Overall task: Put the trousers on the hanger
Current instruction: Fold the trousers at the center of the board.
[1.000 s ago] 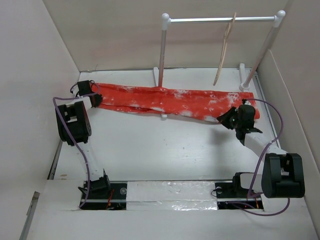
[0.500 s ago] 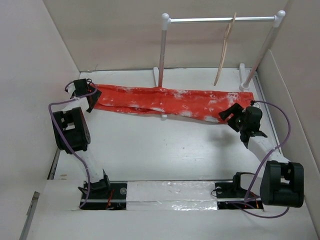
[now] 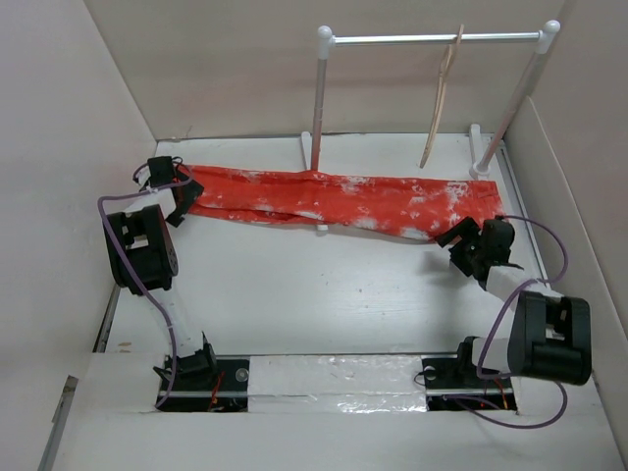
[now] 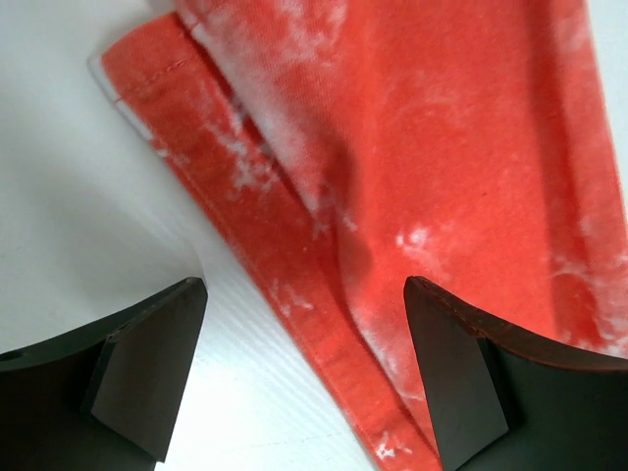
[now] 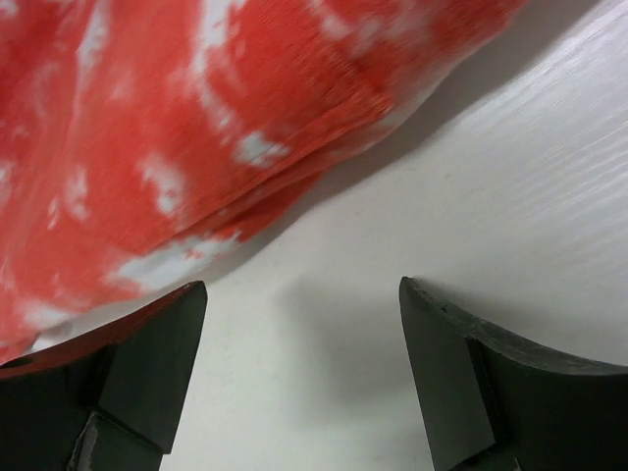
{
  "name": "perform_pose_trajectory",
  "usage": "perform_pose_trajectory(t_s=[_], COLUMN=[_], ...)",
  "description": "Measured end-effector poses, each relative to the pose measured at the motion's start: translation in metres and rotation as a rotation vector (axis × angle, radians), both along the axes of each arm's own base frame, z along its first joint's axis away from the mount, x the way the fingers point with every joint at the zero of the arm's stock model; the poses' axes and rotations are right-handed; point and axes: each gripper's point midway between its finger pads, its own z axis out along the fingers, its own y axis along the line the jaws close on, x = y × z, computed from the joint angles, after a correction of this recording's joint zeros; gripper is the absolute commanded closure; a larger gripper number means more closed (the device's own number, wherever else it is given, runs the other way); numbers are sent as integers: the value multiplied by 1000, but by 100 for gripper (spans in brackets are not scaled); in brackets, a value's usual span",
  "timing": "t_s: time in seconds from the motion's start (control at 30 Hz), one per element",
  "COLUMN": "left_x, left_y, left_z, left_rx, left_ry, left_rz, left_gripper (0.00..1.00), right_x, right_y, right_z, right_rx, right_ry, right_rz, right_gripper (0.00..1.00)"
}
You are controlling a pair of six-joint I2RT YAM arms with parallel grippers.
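I will next keep my left gripper low over the hem at the trousers' end point(image 4: 297, 302) and close it on the cloth.
The orange-red trousers point(image 3: 343, 201) lie stretched flat across the far part of the table, left to right. Over their left end hovers my left gripper point(image 3: 183, 199), open, its jaws wide apart; the cloth's hem point(image 4: 412, 147) runs between and beyond the left gripper point(image 4: 304, 373), ungripped. My right gripper point(image 3: 459, 240) stands open just in front of the right end; in its wrist view the trousers point(image 5: 177, 137) lie past the right gripper point(image 5: 302, 363), with bare table between the fingers. The pale wooden hanger point(image 3: 442, 98) hangs from the rack's bar, edge-on.
A white tube rack point(image 3: 319, 98) with a metal crossbar point(image 3: 392, 39) stands at the back; one foot point(image 3: 321, 229) pokes out in front of the trousers. Beige walls point(image 3: 69, 147) enclose the white table point(image 3: 314, 285) on the left, back and right.
Both grippers have gone from shut on the trousers' ends to open, letting the cloth go. The right gripper has drawn back toward the near side; the left has shifted only slightly.
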Motion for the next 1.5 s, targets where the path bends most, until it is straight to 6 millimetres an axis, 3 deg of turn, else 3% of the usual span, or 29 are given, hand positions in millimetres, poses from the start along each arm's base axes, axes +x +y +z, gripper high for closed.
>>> perform_pose_trajectory(t_s=[0.03,0.17,0.2,0.23,0.27,0.33,0.37,0.53,0.83,1.0,1.17,1.2,1.27,1.3,1.33,1.37,1.5], left_x=[1,8,10,11,12,12,12,14,7,-19,-43,-48,-61,-68,-75,-80,-87], left_y=[0,-6,-6,-7,-7,-8,-7,-8,-4,-3,-5,-5,-6,-6,-7,-7,-8], left_z=[0,0,0,-2,-2,-6,-9,-12,-11,0,15,18,25,27,30,32,36], left_rx=[0,-31,-37,-42,-44,-56,-60,-65,-26,9,29,37,50,58,64,69,78], left_ry=[-4,-31,-37,-39,-42,-38,-35,-39,-26,-6,-4,-6,-8,-9,-10,-9,-7], left_rz=[-1,-17,-15,-17,-17,-13,-13,-19,-14,-4,6,7,7,8,7,7,4], left_gripper=[19,37,42,49,62,81,100,100,100,100,100,100,100,100,100,100,100], right_x=[3,18,22,25,27,31,32,40,43,27,5,-1,-12,-15,-17,-17,-1], right_y=[-3,-8,-8,-8,-8,-8,-8,-10,-16,-20,-37,-39,-44,-44,-44,-45,-51], right_z=[-4,-6,-7,-9,-10,-14,-15,-12,-2,25,50,53,57,58,58,57,38], right_rx=[11,50,57,64,72,84,91,94,76,48,1,-7,-23,-26,-33,-36,2], right_ry=[19,22,22,22,26,31,32,0,-52,-139,-222,-231,-252,-263,-265,-259,-141], right_rz=[-11,-33,-35,-38,-43,-49,-54,-66,-81,-92,-132,-140,-164,-171,-173,-173,-171], right_gripper=[17,29,42,48,51,70,74,100,100,100,100,90,48,13,3,0,0])
